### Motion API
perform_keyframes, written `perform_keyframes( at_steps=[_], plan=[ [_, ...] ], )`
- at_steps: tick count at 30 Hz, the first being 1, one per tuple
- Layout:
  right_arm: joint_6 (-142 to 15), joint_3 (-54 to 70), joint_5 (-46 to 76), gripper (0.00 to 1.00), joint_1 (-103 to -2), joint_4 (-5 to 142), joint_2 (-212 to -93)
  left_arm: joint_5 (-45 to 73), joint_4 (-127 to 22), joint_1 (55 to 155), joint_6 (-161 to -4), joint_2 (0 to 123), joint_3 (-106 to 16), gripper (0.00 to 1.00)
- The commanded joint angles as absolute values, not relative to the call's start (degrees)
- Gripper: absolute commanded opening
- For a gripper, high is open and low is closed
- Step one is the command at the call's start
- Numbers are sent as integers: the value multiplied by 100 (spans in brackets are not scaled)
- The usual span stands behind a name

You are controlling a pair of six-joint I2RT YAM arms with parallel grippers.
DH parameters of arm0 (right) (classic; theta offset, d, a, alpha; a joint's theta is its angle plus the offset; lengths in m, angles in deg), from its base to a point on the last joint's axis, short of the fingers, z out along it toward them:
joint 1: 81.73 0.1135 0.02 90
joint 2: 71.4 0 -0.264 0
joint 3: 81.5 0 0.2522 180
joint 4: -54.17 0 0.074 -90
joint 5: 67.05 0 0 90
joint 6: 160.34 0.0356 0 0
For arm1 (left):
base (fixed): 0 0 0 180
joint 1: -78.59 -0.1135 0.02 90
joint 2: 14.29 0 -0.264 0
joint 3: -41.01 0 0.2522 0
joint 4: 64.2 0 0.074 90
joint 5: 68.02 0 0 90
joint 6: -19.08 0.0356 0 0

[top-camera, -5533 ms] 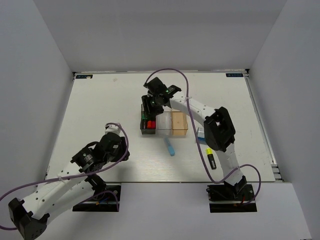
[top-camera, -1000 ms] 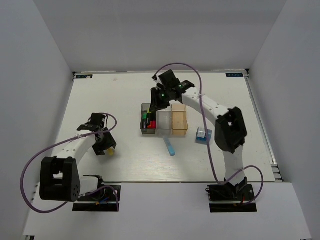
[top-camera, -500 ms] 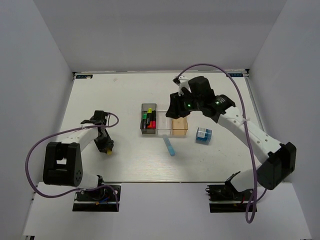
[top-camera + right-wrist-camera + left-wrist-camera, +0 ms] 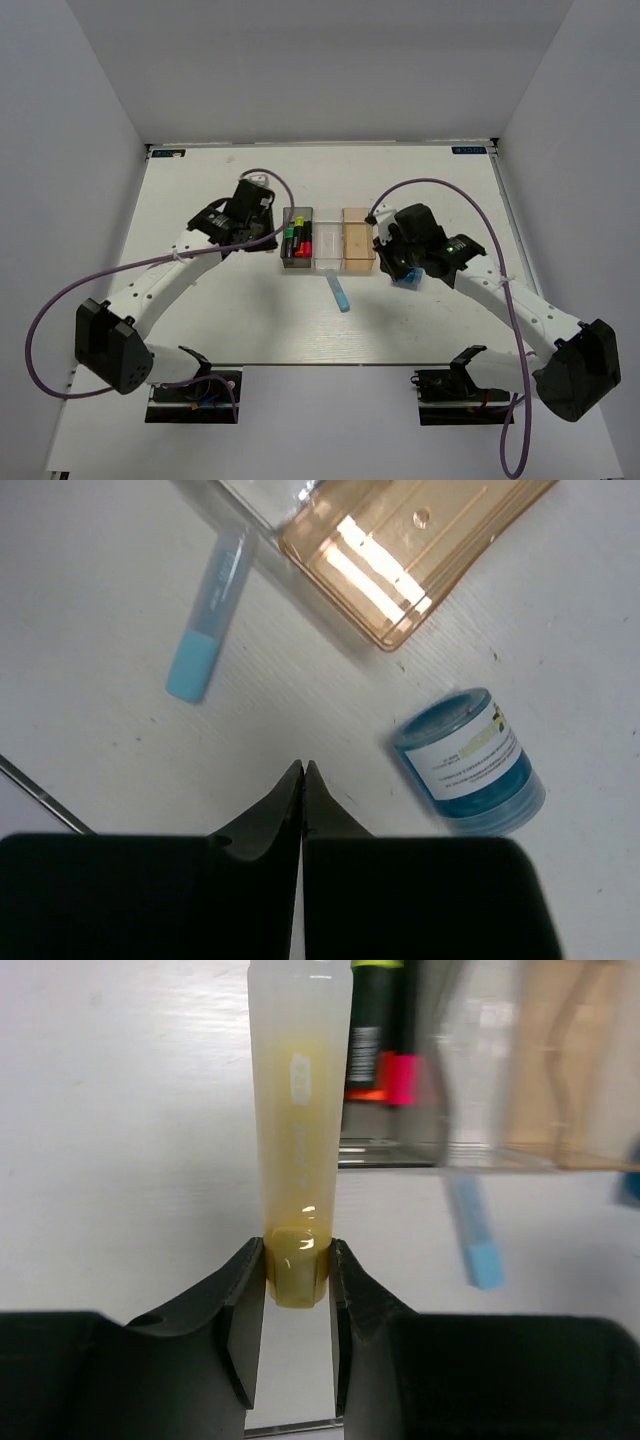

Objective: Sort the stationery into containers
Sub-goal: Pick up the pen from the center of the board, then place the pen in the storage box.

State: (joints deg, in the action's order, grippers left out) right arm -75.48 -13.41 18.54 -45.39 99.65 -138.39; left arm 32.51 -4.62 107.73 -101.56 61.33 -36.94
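My left gripper holds the stick and needs to go right in the top view, past the highlighters, and release it inside the empty clear bin [image 4: 328, 244] [image 4: 484, 1065] there.
My left gripper [image 4: 298, 1260] is shut on the end of a pale yellow stick [image 4: 298, 1130], which points away towards the dark grey bin [image 4: 425, 1070]. In the top view the left gripper [image 4: 268, 222] sits just left of that bin [image 4: 285, 245], which holds several highlighters [image 4: 298, 240]. A clear bin [image 4: 328, 248] and an orange-tan bin [image 4: 358, 240] join it on the right. A light blue stick [image 4: 339, 291] lies in front of the bins. My right gripper [image 4: 302, 770] is shut and empty, just left of the small blue tub [image 4: 468, 755], well above the table.
The white walls stand around the table on three sides. The right arm's purple cable [image 4: 440, 185] arcs to the right of the orange-tan bin. The light blue stick [image 4: 210, 620] lies between my two grippers.
My left arm has swung from the table's left side to beside the dark grey bin, carrying the yellow stick. My right arm has drawn back from the bins towards the blue tub.
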Motion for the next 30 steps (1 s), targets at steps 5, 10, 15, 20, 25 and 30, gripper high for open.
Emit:
perform_keyframes(
  at_steps=[5,10,15,20,25,30],
  plan=[
    [-8001,-1772,1873,47,-4684,9861,-13365,2875,-711,11777,-10318,7751,-5358,0],
    [-7834,-1817,1838,49,-4789,9772,-13266,2822,-703,11963,-10485,8931,-6431,0],
    [-7675,-1817,1653,48,-4834,9816,-13389,2866,-527,12016,-10564,9689,-7092,1],
    [-7640,-1773,1670,51,-4948,9816,-13512,2980,-658,12042,-10634,9760,-6769,39],
    [-7657,-1790,1276,54,-5018,9878,-13557,3033,-694,12042,-10626,9681,-6680,65],
    [-7894,-2010,39,54,-4956,9633,-13635,3007,-607,12113,-10512,9392,-6916,69]
  ],
)
